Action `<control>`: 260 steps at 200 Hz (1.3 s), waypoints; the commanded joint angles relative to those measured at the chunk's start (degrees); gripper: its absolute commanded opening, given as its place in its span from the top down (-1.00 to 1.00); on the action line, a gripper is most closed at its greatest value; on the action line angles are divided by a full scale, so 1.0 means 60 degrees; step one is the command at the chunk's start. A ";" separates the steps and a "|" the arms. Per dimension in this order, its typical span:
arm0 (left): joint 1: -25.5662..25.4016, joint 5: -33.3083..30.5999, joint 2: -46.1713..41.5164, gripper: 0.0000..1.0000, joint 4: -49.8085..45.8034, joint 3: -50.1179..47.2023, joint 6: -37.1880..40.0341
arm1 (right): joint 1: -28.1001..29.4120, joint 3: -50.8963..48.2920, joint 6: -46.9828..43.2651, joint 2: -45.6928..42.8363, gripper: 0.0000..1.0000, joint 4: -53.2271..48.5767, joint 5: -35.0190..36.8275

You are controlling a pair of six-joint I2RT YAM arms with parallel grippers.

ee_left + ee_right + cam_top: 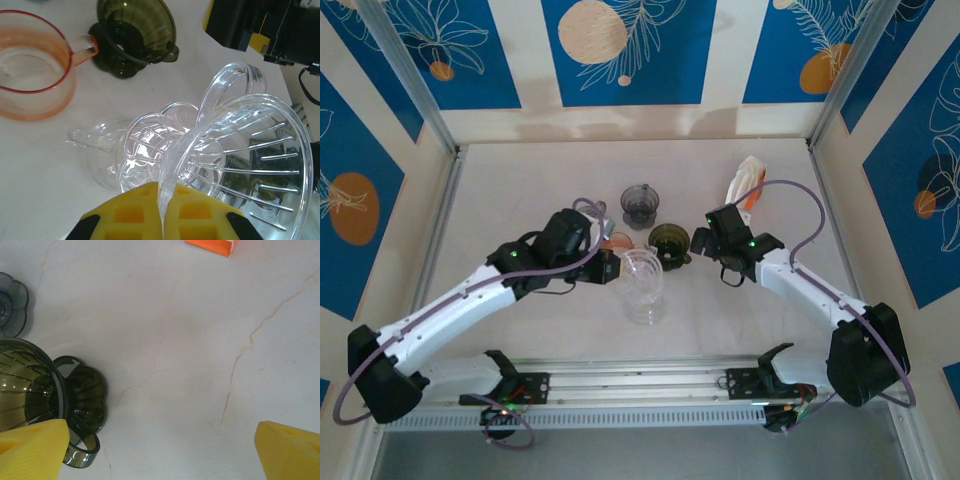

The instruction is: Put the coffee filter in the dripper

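My left gripper next lowers the dripper, still tilted over the second clear glass piece, onto the glass piece's open top (643, 298). It then releases the dripper's rim, as that piece sits below.
My left gripper (162, 194) is shut on the rim of a clear ribbed glass dripper (250, 160), held tilted high above the table; from above, the gripper (611, 262) and dripper (642, 272) sit at the table's middle. A second clear glass piece (142, 150) lies right under it. The white coffee filters (747, 178) with an orange box (212, 246) lie at the back right. My right gripper (162, 450) hangs open over bare table, right of a dark green dripper (30, 390), with nothing between its fingers; from above it (712, 243) is beside that dripper (670, 242).
A grey dripper (640, 204) stands behind the green one. An orange-tinted glass pitcher (30, 70) sits left of the green dripper (135, 35). Walls close the table (520, 200) on three sides.
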 commanded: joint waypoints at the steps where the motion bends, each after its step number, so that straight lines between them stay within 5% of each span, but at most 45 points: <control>1: -0.0180 0.0108 0.0302 1.00 -0.0320 0.0690 0.0411 | -0.0042 -0.0177 0.0165 -0.0241 -0.91 -0.0222 0.0076; 228: -0.0196 0.0020 0.1671 1.00 -0.0927 0.0964 0.1037 | -0.0192 -0.0253 0.0048 -0.0192 -0.91 -0.0093 -0.0195; 260: -0.0198 0.0047 0.1676 0.68 -0.0867 0.1014 0.1028 | -0.0193 -0.0263 0.0046 -0.0184 -0.91 -0.0115 -0.0182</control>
